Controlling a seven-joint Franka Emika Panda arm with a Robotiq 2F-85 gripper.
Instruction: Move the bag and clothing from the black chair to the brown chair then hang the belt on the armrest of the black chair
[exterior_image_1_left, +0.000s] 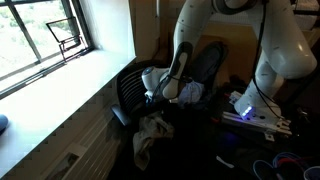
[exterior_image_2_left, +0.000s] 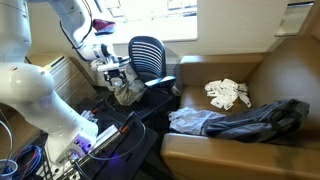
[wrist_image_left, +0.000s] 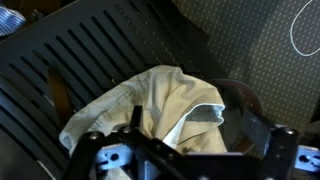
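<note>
The robot's gripper needs to go down next onto the bunched fold of the beige clothing (exterior_image_1_left: 153, 126) (wrist_image_left: 192, 115) and then close.
The black chair (exterior_image_1_left: 128, 85) (exterior_image_2_left: 148, 55) with its ribbed back (wrist_image_left: 90, 60) carries a beige piece of clothing (wrist_image_left: 165, 105) that droops off it in both exterior views (exterior_image_1_left: 150, 132) (exterior_image_2_left: 128, 93). My gripper (wrist_image_left: 190, 118) (exterior_image_1_left: 155, 97) (exterior_image_2_left: 118, 78) is right over this clothing, open, with a finger on each side of the bunched fabric. The brown chair (exterior_image_2_left: 270, 70) holds a dark bag (exterior_image_2_left: 262, 115), grey clothing (exterior_image_2_left: 195, 122) and a white cloth (exterior_image_2_left: 228, 93). I see what may be a brown belt beside the beige clothing.
A window and a white sill (exterior_image_1_left: 60, 80) run beside the black chair. A device with purple lights (exterior_image_1_left: 250, 115) (exterior_image_2_left: 95, 140) sits at the robot's base, with cables (exterior_image_2_left: 25, 160) on the floor. A white cable loop (wrist_image_left: 305, 35) lies on the carpet.
</note>
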